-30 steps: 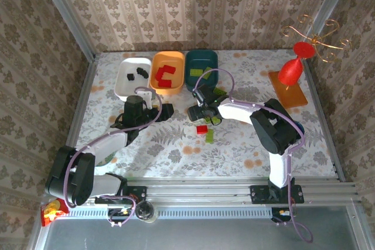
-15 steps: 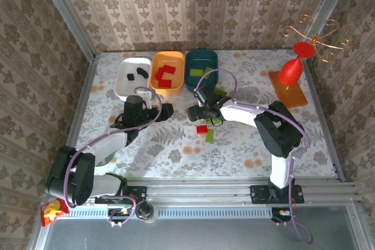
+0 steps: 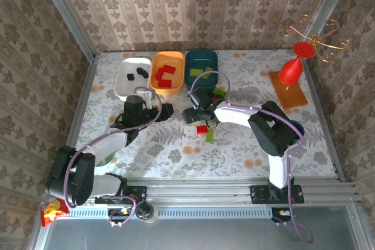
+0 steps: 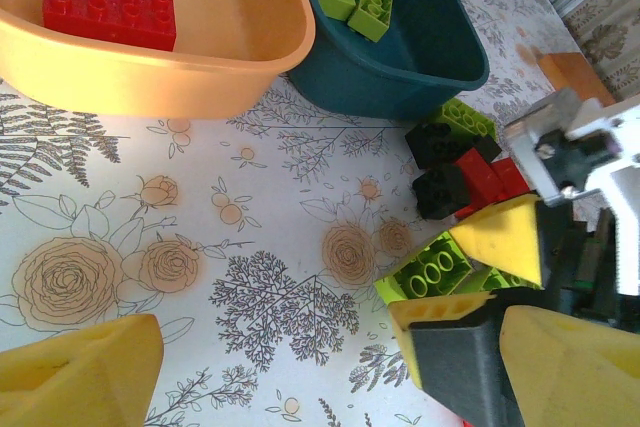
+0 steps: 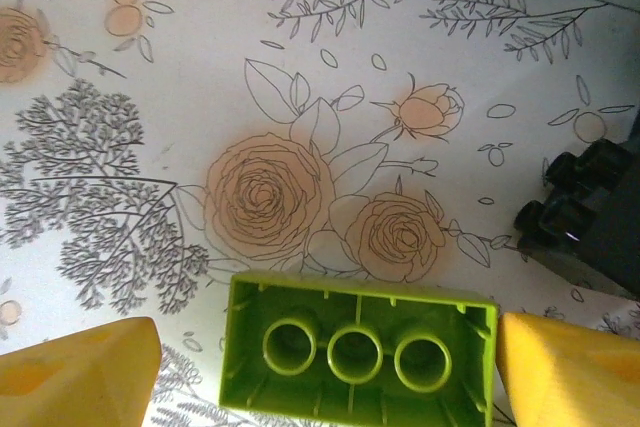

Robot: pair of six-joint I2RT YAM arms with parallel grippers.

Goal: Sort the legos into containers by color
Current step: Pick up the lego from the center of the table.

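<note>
The upturned lime green lego [image 5: 358,357] is lengthwise between my fingers, just below my right gripper. I should next lower my right gripper slightly and close it on the lego's short ends.
My right gripper [image 5: 325,367] stands open low over the table, astride an upturned lime green lego [image 5: 358,357] that touches its right finger [image 5: 570,367], with a gap to the left one. In the top view the right gripper [image 3: 196,115] sits mid-table, near a red lego [image 3: 201,129] and a green lego [image 3: 210,136]. My left gripper [image 3: 166,111] is open just to its left, holding nothing. At the back stand the white container [image 3: 125,89] with black legos, the orange container [image 3: 176,57] with red ones, and the teal container [image 3: 205,55] with green ones.
A small heap of black, red and green legos [image 4: 460,162] lies in front of the teal container [image 4: 400,57]. A black lego [image 5: 575,197] sits right of my right gripper. An upside-down red goblet on an orange board [image 3: 291,71] stands at the back right.
My right gripper has slid a little to the left, toward the left gripper, and its jaws have widened slightly. The left arm has stayed where it was.
</note>
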